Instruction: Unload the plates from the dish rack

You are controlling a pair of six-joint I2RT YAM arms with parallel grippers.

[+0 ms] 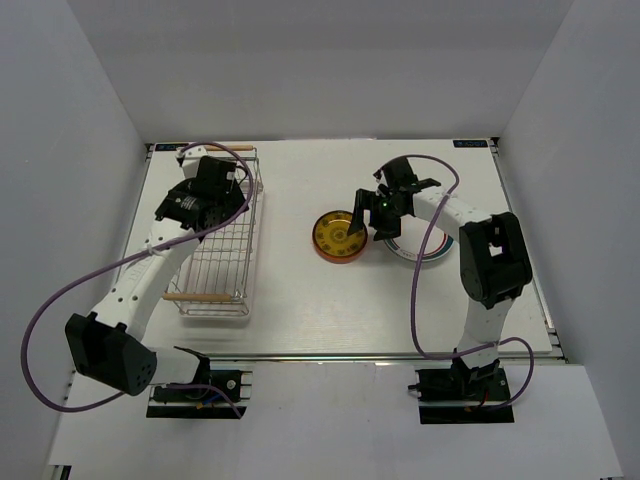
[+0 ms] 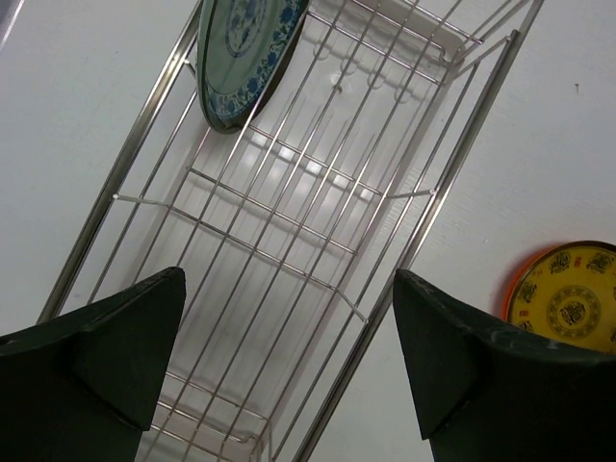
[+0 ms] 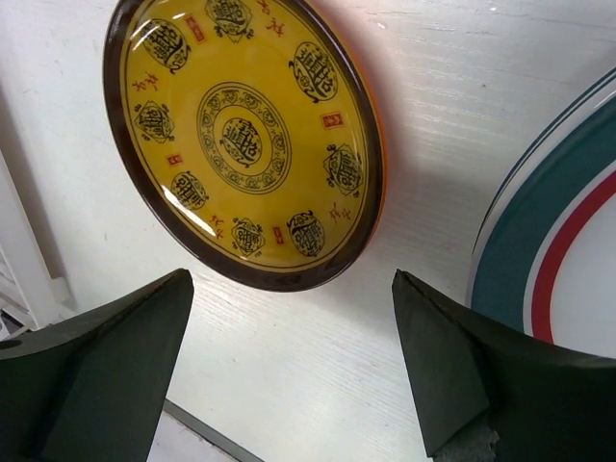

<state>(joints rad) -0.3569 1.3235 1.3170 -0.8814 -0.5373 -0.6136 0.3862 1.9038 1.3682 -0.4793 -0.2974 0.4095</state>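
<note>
My left gripper will next move outward and down onto the teal-patterned plate's near rim, which is clear as the plate leans upright in the rack (image 1: 216,262).
The dish rack (image 1: 216,262) stands at the left, with wooden handles at both short ends. My left gripper (image 1: 222,195) hovers over its far half, open, with nothing between its fingers. In the left wrist view a teal-patterned plate (image 2: 245,58) leans upright inside the rack (image 2: 452,183), beyond the open left gripper (image 2: 289,356). A yellow-brown plate (image 1: 338,236) lies flat on the table mid-centre. My right gripper (image 1: 366,212) stands open just beside it, holding nothing. From the right wrist, the yellow-brown plate (image 3: 245,135) lies ahead of the right gripper (image 3: 294,366), and a white plate with a green-red rim (image 3: 558,260) lies to its right.
The white plate with the green-red rim (image 1: 425,250) lies partly under my right arm. White walls close in the table on three sides. Purple cables (image 1: 60,300) loop off both arms. The yellow-brown plate (image 2: 568,303) shows right of the rack.
</note>
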